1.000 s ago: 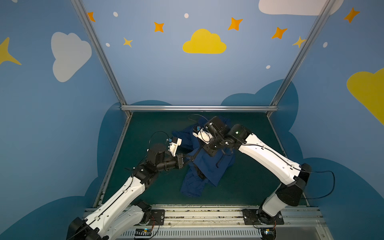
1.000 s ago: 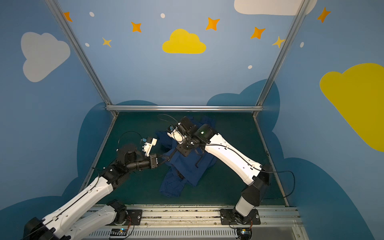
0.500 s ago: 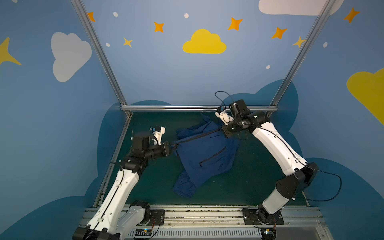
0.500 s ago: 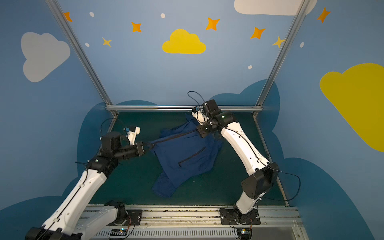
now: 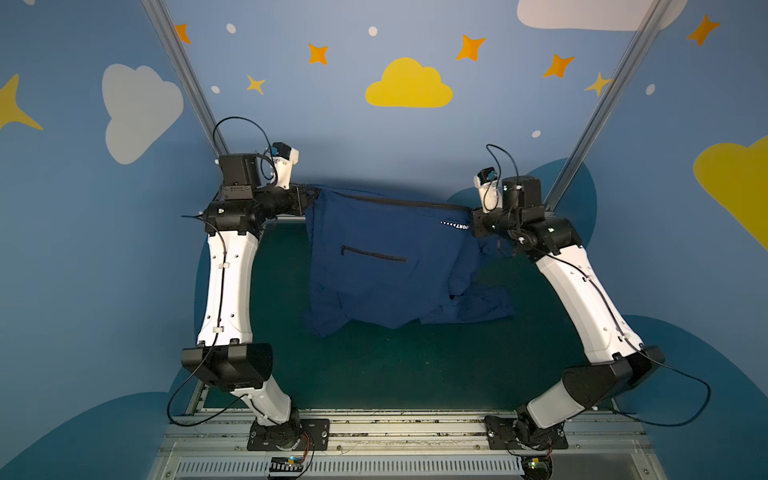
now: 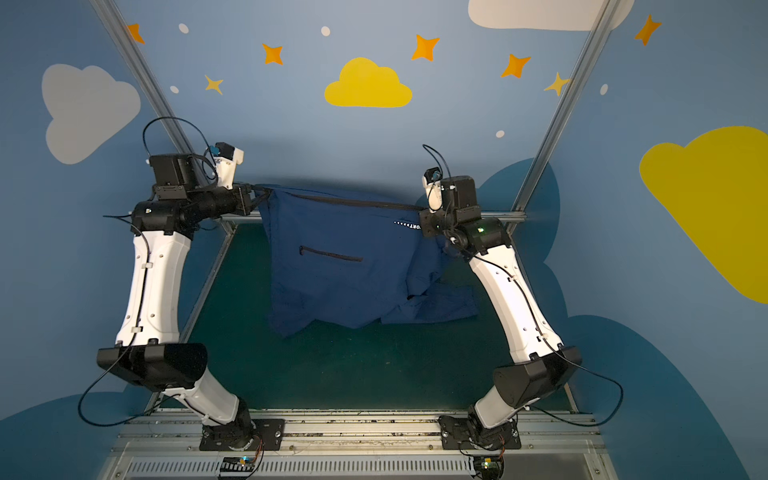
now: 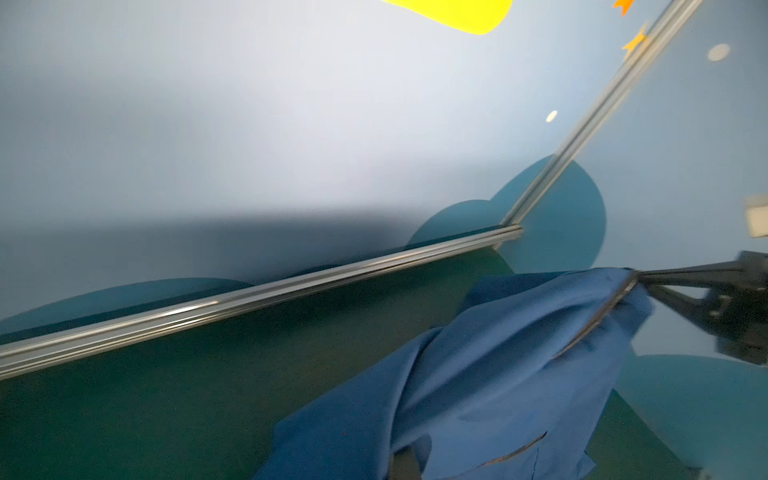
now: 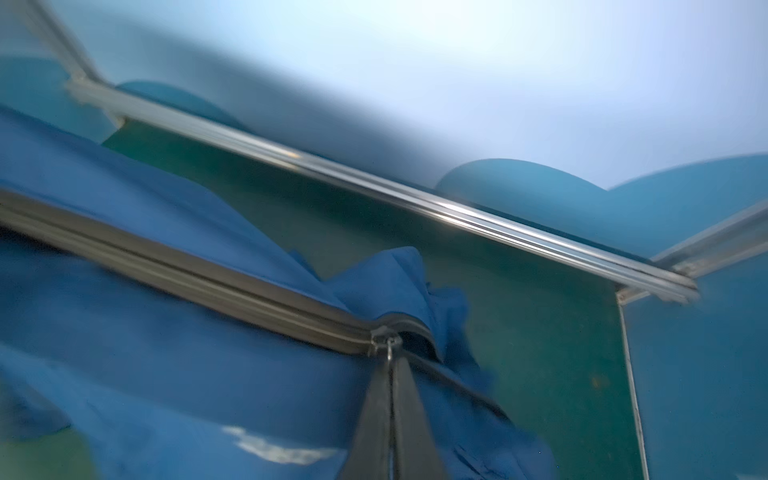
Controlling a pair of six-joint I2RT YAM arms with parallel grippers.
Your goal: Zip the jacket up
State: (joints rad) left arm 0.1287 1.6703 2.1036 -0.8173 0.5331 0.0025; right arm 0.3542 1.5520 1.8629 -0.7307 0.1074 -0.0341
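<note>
I will next move my right gripper down and back toward the base bar to the near green mat and release the zipper pull, because the jacket [image 5: 386, 266] hangs raised.
The navy blue jacket [image 5: 386, 266] [image 6: 340, 266] hangs spread in the air between my two raised grippers, its lower edge and a bunched sleeve [image 5: 469, 305] above the green mat. My left gripper [image 5: 311, 198] [image 6: 258, 194] is shut on the jacket's upper left corner. My right gripper [image 5: 473, 216] [image 6: 420, 214] is shut at the upper right, beside the white lettering [image 5: 454, 225]. In the right wrist view its fingers [image 8: 376, 415] pinch the zipper pull just below the slider [image 8: 384, 334]. The dark zipper [image 5: 399, 202] runs taut between the two grippers. In the left wrist view, cloth [image 7: 498, 374] covers the fingers.
A green mat [image 5: 374, 365] covers the floor of the cell. A metal rail [image 6: 498, 216] runs along the back behind the jacket, with slanted uprights [image 5: 602, 95] at both back corners. The arms' base rail [image 5: 395, 432] lies along the front.
Both arms have risen and spread wide apart. The jacket has gone from crumpled on the mat to lifted and stretched between the grippers.
</note>
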